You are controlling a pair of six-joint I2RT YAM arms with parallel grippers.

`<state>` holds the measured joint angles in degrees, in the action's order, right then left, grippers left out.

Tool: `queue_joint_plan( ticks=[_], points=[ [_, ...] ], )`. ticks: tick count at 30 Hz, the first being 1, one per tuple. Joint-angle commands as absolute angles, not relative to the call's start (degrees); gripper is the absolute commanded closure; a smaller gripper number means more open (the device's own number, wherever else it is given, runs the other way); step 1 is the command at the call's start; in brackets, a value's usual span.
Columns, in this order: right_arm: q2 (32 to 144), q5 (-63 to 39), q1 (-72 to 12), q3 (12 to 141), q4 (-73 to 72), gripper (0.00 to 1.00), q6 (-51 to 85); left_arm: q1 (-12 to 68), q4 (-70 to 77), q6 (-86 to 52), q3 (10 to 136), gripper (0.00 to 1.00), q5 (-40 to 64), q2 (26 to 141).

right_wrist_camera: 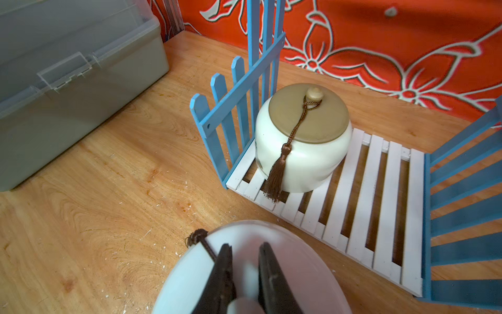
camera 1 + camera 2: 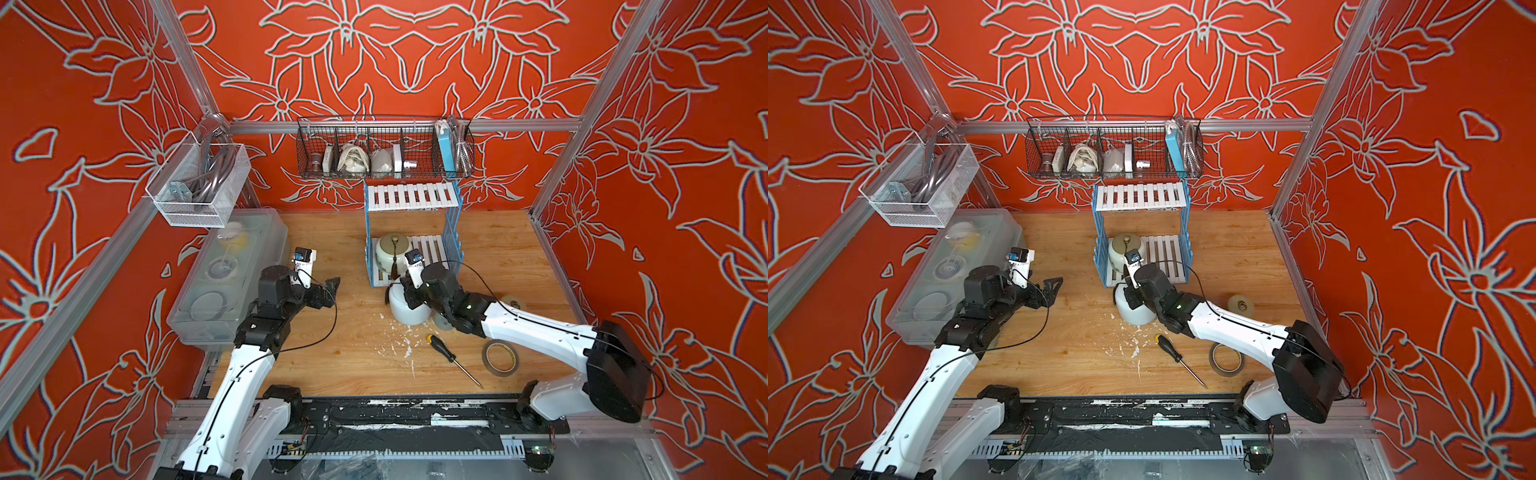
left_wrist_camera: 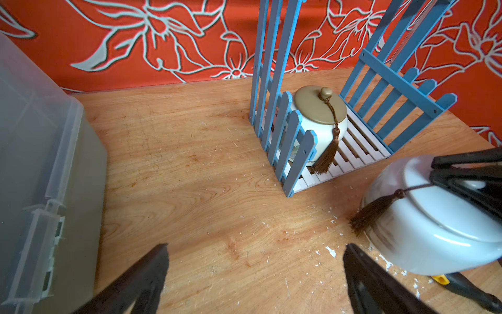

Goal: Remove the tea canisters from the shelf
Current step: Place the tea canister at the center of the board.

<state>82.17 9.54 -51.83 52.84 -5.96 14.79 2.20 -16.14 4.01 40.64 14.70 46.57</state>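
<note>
The white-flecked tabletop lies below, toward my base, so I will move my right gripper down, ease back, stand the canister and release its lid knob.
The shelf (image 2: 411, 195) (image 2: 1140, 195) stands at the back of the table. A cream tea canister (image 2: 392, 249) (image 2: 1124, 246) (image 3: 320, 119) (image 1: 301, 152) with a brown tassel sits on its lower board, at the left. Just in front of the shelf, my right gripper (image 1: 245, 247) (image 2: 409, 296) is shut on the lid knob of a pale blue-white canister (image 2: 409, 313) (image 2: 1133, 313) (image 3: 434, 225) (image 1: 187, 271), which tilts. Whether it rests on the table is unclear. My left gripper (image 3: 256, 247) (image 2: 330, 291) (image 2: 1054, 287) hangs open and empty over bare wood to its left.
A cloudy lidded plastic bin (image 2: 232, 286) lies along the left wall, with round tops showing through its lid. A screwdriver (image 2: 451, 358) and a tape roll (image 2: 500, 357) lie at the front right. A black wire basket (image 2: 384, 149) and a clear mesh basket (image 2: 199, 183) hang above.
</note>
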Motion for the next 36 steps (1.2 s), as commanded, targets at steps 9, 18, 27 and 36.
queue_joint_plan(
  ticks=[9, 18, 27, 36],
  points=[
    [84.9, 5.52, -52.03, 51.82, -19.07, 1.0, 18.51, 1.93, -15.62, 4.48, 41.07, 0.01, 14.42, 46.31],
    [84.59, 6.6, -52.31, 47.63, -21.21, 1.0, 18.78, 1.85, -15.78, 4.22, 40.78, 0.01, 15.19, 45.94],
    [84.38, 6.64, -52.65, 42.65, -23.6, 1.0, 19.67, 1.8, -15.04, 4.22, 40.18, 0.01, 16.05, 45.86],
    [82.63, 8.28, -55.04, 40.42, -21.0, 1.0, 18.0, 1.76, -15.23, 4.13, 40.7, 0.01, 15.87, 46.44]
  ],
)
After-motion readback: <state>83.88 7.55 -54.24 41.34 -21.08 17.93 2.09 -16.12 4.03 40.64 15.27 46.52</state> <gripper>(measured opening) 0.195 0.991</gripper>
